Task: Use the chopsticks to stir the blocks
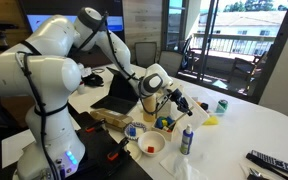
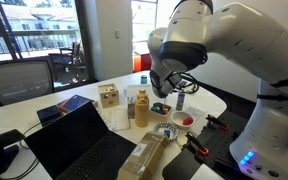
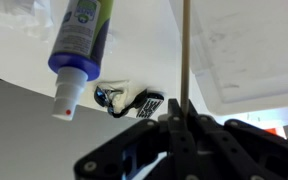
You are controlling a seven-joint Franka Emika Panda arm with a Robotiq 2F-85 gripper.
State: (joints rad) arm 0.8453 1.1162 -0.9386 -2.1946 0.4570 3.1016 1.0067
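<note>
The white bowl [image 1: 152, 143] is open and has room inside, so my gripper will next move down and away from the blocks toward it and release the chopsticks across the bowl's rim.
My gripper [image 3: 180, 118] is shut on the chopsticks [image 3: 185, 50], which show in the wrist view as one thin straight stick running away from the jaws. In an exterior view the gripper [image 1: 171, 97] hangs just above the blocks [image 1: 164, 123], a small cluster of blue and yellow cubes in a tray on the white table. In the opposite exterior view the gripper [image 2: 168, 88] is above the same cluster [image 2: 160, 107]. I cannot tell whether the stick tips touch the blocks.
A blue spray bottle with white cap [image 1: 187, 140] [image 3: 84, 40] stands near the blocks. A white bowl [image 1: 152, 147] sits in front. A yellow squeeze bottle [image 2: 141, 108], a wooden box [image 2: 108, 96], a laptop [image 2: 74, 140], a green can [image 1: 221, 104] and a remote [image 1: 274, 162] are around.
</note>
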